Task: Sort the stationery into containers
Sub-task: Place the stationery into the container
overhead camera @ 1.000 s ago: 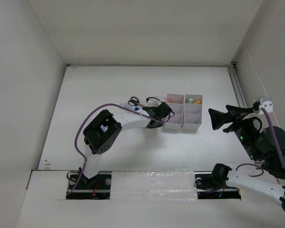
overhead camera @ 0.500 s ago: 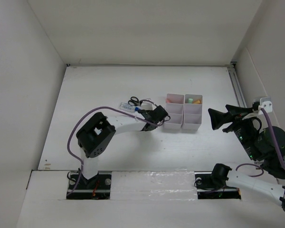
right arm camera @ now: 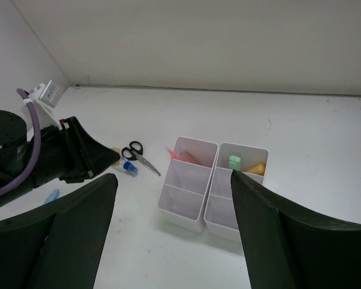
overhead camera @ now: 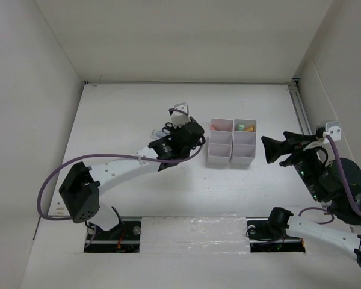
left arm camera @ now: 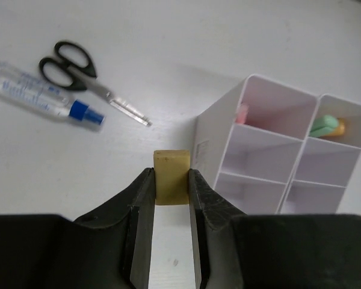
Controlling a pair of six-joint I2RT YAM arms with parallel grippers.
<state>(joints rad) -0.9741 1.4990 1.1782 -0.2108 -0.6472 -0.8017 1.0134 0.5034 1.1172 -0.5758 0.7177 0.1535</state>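
Observation:
The middle section of the organiser beside the pink items is empty, so I will move my left gripper to the right in the top view over that section and release the block (left arm camera: 171,162) there.
My left gripper (left arm camera: 171,176) is shut on a small pale yellow block (left arm camera: 171,162), held just left of the white organiser of containers (left arm camera: 213,144). From above, the left gripper (overhead camera: 194,133) sits beside the organiser (overhead camera: 219,159). Black-handled scissors (left arm camera: 78,67) and a clear tube with a blue cap (left arm camera: 45,96) lie on the table beyond it. Pink items (right arm camera: 183,155) fill the far left compartment; a green highlighter (right arm camera: 234,161) and an orange one (right arm camera: 259,168) sit in the far right one. My right gripper (overhead camera: 268,150) hangs open and empty, right of the organiser.
A light blue marker (right arm camera: 52,195) lies on the table behind the left gripper (right arm camera: 93,158). White walls close in the table on three sides. A metal rail (overhead camera: 301,111) runs along the right edge.
The left arm has stretched out, its elbow dropping toward the near left. Its gripper has shifted slightly away from the organiser toward the scissors. The right arm has barely moved.

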